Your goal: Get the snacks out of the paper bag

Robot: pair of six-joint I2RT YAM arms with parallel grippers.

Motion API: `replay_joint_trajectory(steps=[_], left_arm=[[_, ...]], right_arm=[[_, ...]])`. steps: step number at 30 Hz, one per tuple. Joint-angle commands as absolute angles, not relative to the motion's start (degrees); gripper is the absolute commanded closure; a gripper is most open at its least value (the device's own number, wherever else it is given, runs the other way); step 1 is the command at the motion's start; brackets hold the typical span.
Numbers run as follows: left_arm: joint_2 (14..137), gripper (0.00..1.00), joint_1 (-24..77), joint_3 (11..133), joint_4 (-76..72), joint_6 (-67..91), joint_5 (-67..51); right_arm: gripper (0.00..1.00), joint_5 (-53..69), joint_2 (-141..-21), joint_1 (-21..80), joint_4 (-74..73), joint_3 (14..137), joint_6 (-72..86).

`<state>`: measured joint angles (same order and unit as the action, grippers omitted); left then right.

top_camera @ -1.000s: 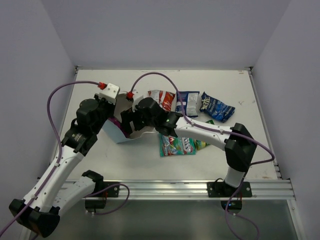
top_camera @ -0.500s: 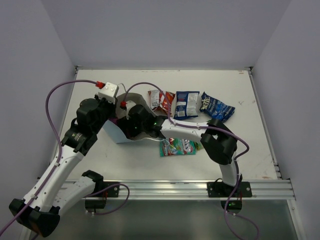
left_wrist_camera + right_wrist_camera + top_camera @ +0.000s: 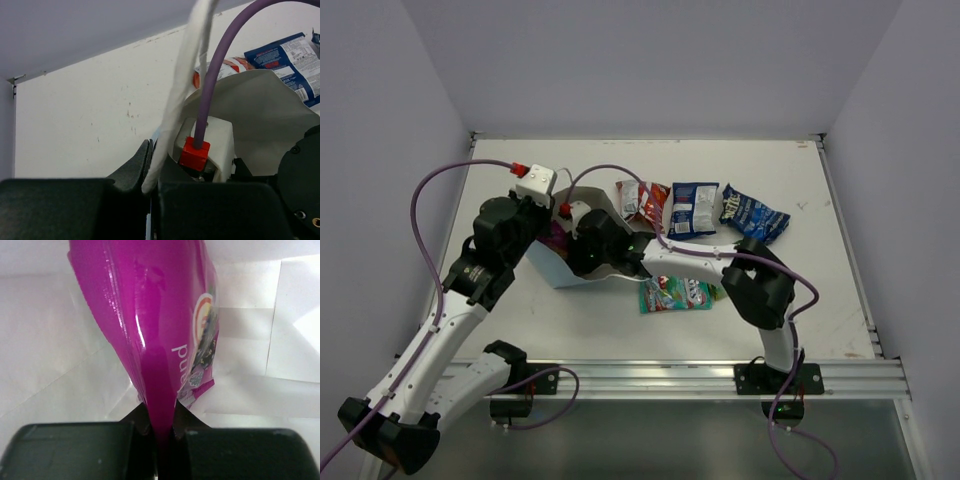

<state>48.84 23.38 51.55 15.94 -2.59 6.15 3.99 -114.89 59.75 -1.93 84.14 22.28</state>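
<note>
I need to pull my right gripper from the bag (image 3: 548,265) past both dark blue packets and release, because the bare back corner (image 3: 779,175) is to its right in the top view.
The light blue paper bag (image 3: 548,265) stands tilted on its base, mouth toward the right. My left gripper (image 3: 151,165) is shut on its white upper rim (image 3: 180,100) and holds the mouth up. My right gripper (image 3: 162,427) reaches inside the bag (image 3: 50,340) and is shut on the lower edge of a magenta packet (image 3: 155,325), which shows faintly from above (image 3: 556,232). Out on the table lie a red-white packet (image 3: 642,200), two dark blue packets (image 3: 694,208) (image 3: 752,215), a teal one (image 3: 673,293) and a green one (image 3: 722,290).
The right arm's forearm (image 3: 690,255) stretches over the table between the back row of packets and the teal one. Its purple cable (image 3: 220,65) arcs over the bag mouth. White walls close the table at the back and sides.
My right gripper has pushed left, deeper into the bag, and gone from open to shut on the magenta packet. The left gripper has kept its hold on the rim.
</note>
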Motion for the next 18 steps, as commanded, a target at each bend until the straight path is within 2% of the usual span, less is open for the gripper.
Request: replay_joint_trajectory(steps=[1, 12, 18], left_arm=[[47.99, 1.0, 23.47, 52.91, 15.82, -3.16, 8.43], [48.34, 1.0, 23.47, 52.65, 16.0, -4.75, 10.2], [48.51, 1.0, 23.47, 53.43, 16.0, -4.4, 13.27]], right_arm=[[1.0, 2.81, -106.9, 60.12, -0.44, 82.71, 19.52], [1.0, 1.76, -94.05, 60.12, -0.62, 84.64, 11.95], [1.0, -4.64, -86.42, 60.12, -2.46, 85.08, 7.3]])
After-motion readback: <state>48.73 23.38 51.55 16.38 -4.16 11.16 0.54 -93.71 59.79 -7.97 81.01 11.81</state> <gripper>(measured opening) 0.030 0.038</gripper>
